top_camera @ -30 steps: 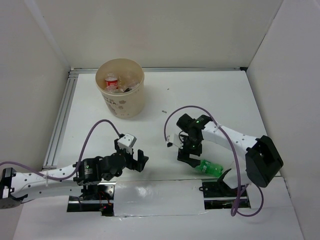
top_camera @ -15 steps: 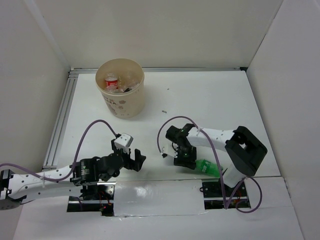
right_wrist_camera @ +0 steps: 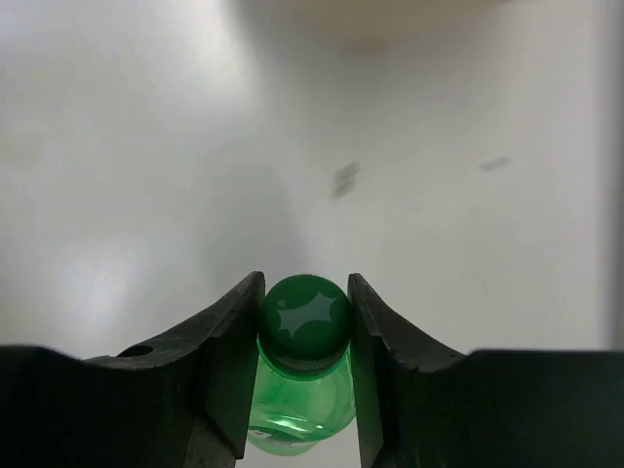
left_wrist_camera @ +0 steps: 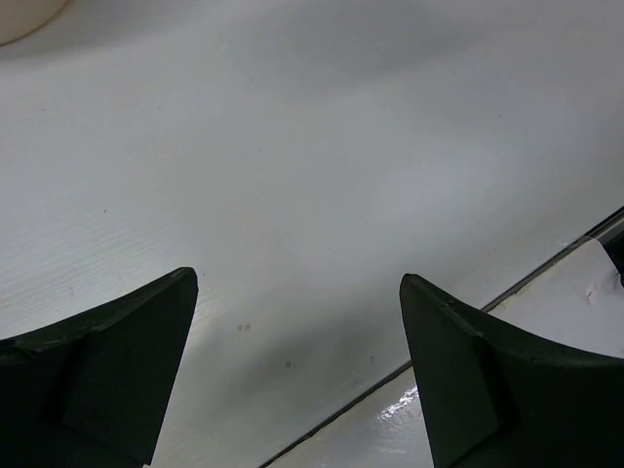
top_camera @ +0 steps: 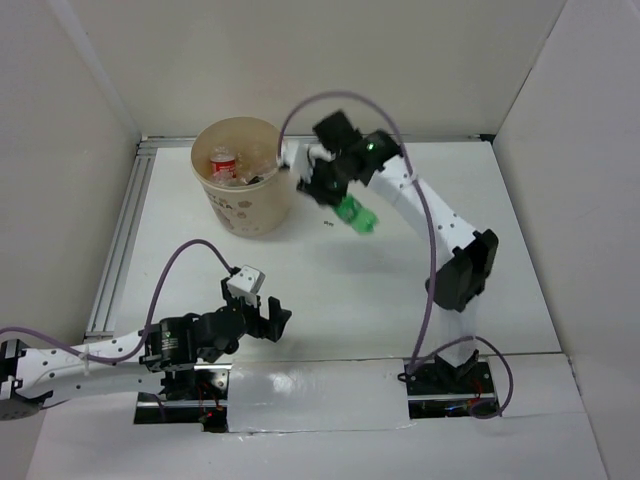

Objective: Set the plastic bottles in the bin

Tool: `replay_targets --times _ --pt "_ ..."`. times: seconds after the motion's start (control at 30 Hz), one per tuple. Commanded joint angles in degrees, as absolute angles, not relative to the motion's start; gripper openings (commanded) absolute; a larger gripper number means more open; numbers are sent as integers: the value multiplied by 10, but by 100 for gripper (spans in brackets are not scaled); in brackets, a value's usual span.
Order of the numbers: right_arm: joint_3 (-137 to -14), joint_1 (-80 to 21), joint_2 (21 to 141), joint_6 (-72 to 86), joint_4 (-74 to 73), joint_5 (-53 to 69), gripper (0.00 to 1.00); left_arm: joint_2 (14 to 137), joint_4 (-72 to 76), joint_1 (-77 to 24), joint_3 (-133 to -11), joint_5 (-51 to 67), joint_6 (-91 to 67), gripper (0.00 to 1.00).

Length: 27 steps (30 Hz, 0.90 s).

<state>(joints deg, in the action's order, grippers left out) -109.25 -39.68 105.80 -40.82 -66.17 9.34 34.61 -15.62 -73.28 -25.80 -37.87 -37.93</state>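
The green bottle hangs outside the bin's rim, so my right gripper lifts next, goes left in the top view over the bin's opening [top_camera: 248, 152] and lets go.
A green plastic bottle [top_camera: 357, 217] hangs in the air just right of the bin [top_camera: 245, 215], with my right gripper [top_camera: 338, 200] shut on its neck. In the right wrist view both fingers press against the green cap [right_wrist_camera: 308, 312], and the gripper [right_wrist_camera: 306, 292] is well above the white table. The beige bin holds a red-labelled bottle [top_camera: 222, 163] and clear bottles [top_camera: 256, 166]. My left gripper [top_camera: 275, 318] rests low near the front left, open with only bare table between its fingers [left_wrist_camera: 117, 341]. A corner of the bin [left_wrist_camera: 19, 12] shows at that view's top left.
An aluminium rail [top_camera: 120, 240] runs along the table's left side. White walls close in the back and both sides. A glossy white strip [top_camera: 310, 395] covers the front edge between the arm bases. Small dark specks [top_camera: 328, 222] mark the table near the bin.
My right gripper shut on the green bottle near the front of the table, then lifted it up and back to beside the bin. The left arm barely moved.
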Motion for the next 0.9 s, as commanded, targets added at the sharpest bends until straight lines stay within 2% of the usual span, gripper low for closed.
replay_targets --times 0.0,0.03,0.07,0.1,0.17,0.2,0.27,0.33,0.57,0.7,0.73,0.8,0.83,0.87 --pt "-1416 -353 1156 -408 -709 123 0 354 -112 -735 -269 -388 -381 97" --pt "-1518 -348 1171 -395 -686 132 0 354 -105 -735 -269 -388 -381 97" --pt "-1527 -348 1171 -388 -654 141 0 354 -105 -735 -262 -388 -381 97" --pt "-1508 -353 1145 -382 -556 148 0 354 -99 -735 -262 -382 -381 97" --pt "-1359 -374 1092 -355 -427 148 0 354 -99 -735 -262 -382 -387 97" --pt "-1310 -374 1067 -347 -308 154 0 354 -99 -735 -262 -382 -387 97" --pt "-1225 -388 1028 -323 -223 167 0 354 -99 -735 -262 -388 -387 97" --pt "-1206 -388 1027 -297 -140 191 0 347 -105 -735 -262 -395 -387 97" --pt "-1244 -430 1096 -299 -40 173 0 337 -105 -735 -250 -401 -394 97" --pt "-1292 -429 1154 -230 -40 218 3 331 -110 -735 -239 -406 -405 97" --pt "-1301 -422 1168 -213 -47 218 20 326 -110 -735 -239 -406 -405 97" --pt "-1324 -413 1207 -167 -68 225 65 326 -110 -735 -239 -411 -405 97" --pt "-1343 -399 1216 -155 -69 225 80 326 -110 -735 -244 -417 -405 97" --pt "-1353 -394 1222 -143 -82 219 100 326 -119 -735 -244 -417 -411 98"
